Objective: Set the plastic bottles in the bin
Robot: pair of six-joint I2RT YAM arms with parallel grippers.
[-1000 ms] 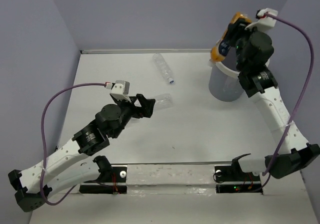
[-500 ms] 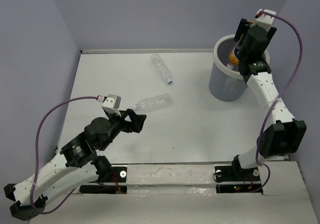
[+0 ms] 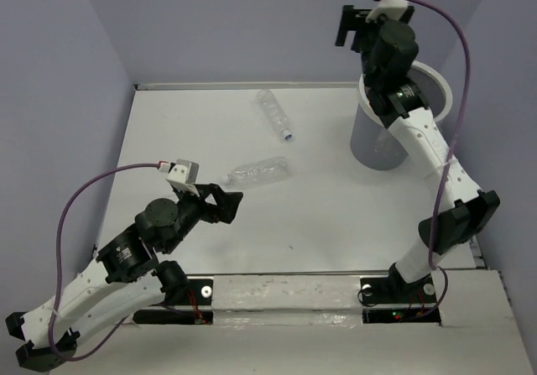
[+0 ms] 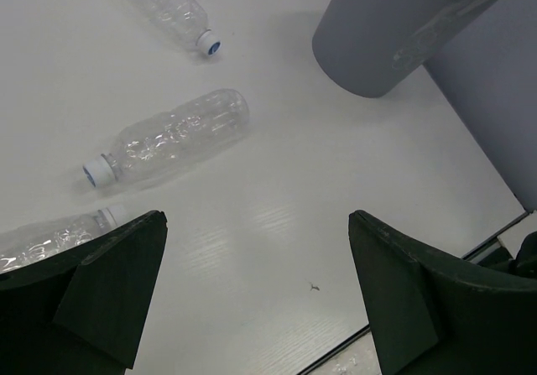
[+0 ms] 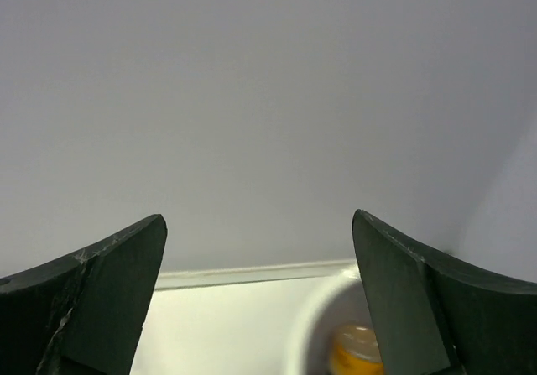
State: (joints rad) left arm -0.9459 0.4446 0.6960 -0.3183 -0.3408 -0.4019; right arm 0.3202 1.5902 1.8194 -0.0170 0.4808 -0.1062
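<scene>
The back bottle's body [image 3: 272, 109] gets my right gripper next, which goes down and to the left in the top view, as this bottle lies below it, outside the bin [image 3: 382, 144].
The grey bin [image 3: 382, 144] with a white rim stands at the back right. An orange bottle [image 5: 357, 351] lies inside it, below my right gripper [image 5: 258, 220], which is open and empty. That gripper [image 3: 351, 27] hangs high, just left of the bin. Two clear bottles lie on the table: one [image 3: 273, 111] at the back, one [image 3: 258, 172] in the middle. My left gripper [image 3: 226, 205] is open and empty, a short way near-left of the middle bottle [image 4: 172, 136]. A third clear bottle [image 4: 46, 239] lies partly behind the left finger [image 4: 109, 291].
The bin [image 4: 377, 39] shows at the upper right of the left wrist view, with the back bottle [image 4: 168, 6] at the top. Purple walls close the table at the left, back and right. The metal rail [image 3: 285, 295] with both arm bases runs along the near edge.
My right gripper opened and let the orange bottle drop into the bin, then rose and swung left. My left arm drew back toward the near left, away from the middle bottle.
</scene>
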